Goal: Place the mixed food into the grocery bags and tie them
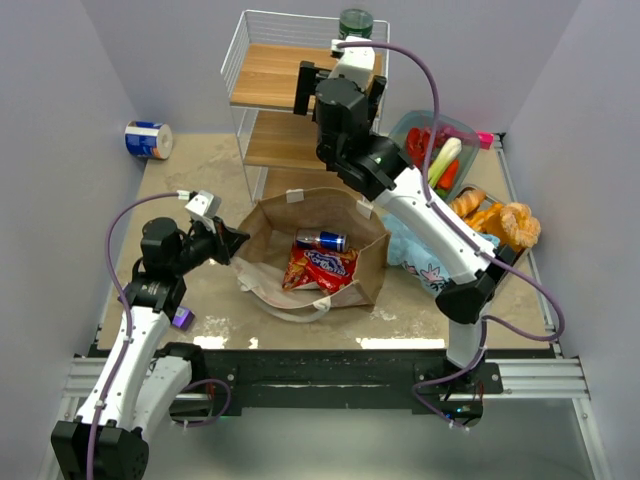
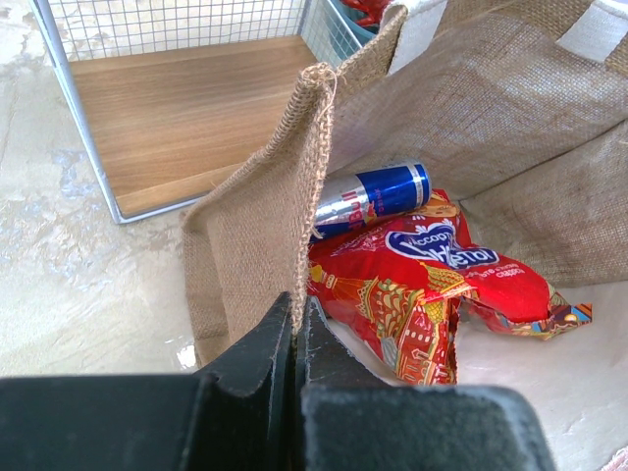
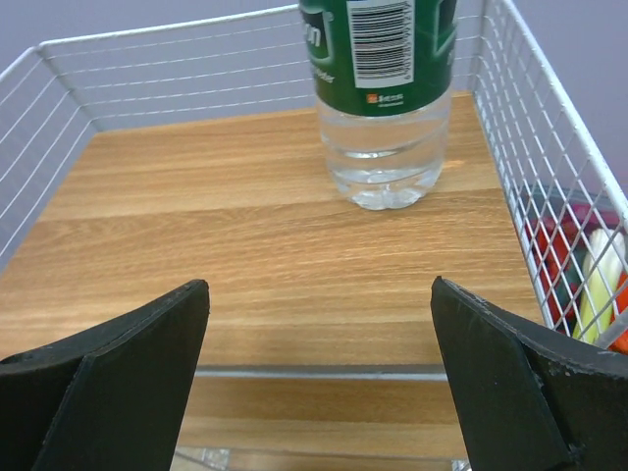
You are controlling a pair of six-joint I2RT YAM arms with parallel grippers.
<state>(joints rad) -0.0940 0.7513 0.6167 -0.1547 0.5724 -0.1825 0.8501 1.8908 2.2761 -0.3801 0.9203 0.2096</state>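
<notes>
The bottle stands outward of my right gripper's fingers, so my right gripper should move outward and to the right in the top view, around the bottle's green label (image 1: pixel 355 25) (image 3: pixel 383 69).
The brown grocery bag (image 1: pixel 372 262) lies open at the table's middle, with a silver-blue drink can (image 1: pixel 322 240) and a red snack packet (image 1: pixel 320 270) inside. My left gripper (image 1: pixel 238 243) is shut on the bag's left rim; in the left wrist view the woven edge (image 2: pixel 309 177) runs down between the closed jaws (image 2: pixel 294 329), with the can (image 2: pixel 378 194) and the packet (image 2: pixel 422 285) behind it. My right gripper (image 3: pixel 319 294) stands wide open and holds nothing. It hovers over the top shelf, short of the green-labelled clear bottle (image 3: pixel 383 108), which stands upright (image 1: pixel 355 22).
The white wire rack (image 1: pixel 240 100) has wooden shelves. To the right, a teal dish (image 1: pixel 478 133) holds a red lobster (image 1: pixel 428 143) and a leek (image 1: pixel 445 160). Breads (image 1: pixel 500 222) and the light-blue plastic bag (image 1: pixel 415 255) lie beside it. A blue-and-white roll (image 1: pixel 148 140) is far left, a purple bar (image 1: pixel 182 318) near left.
</notes>
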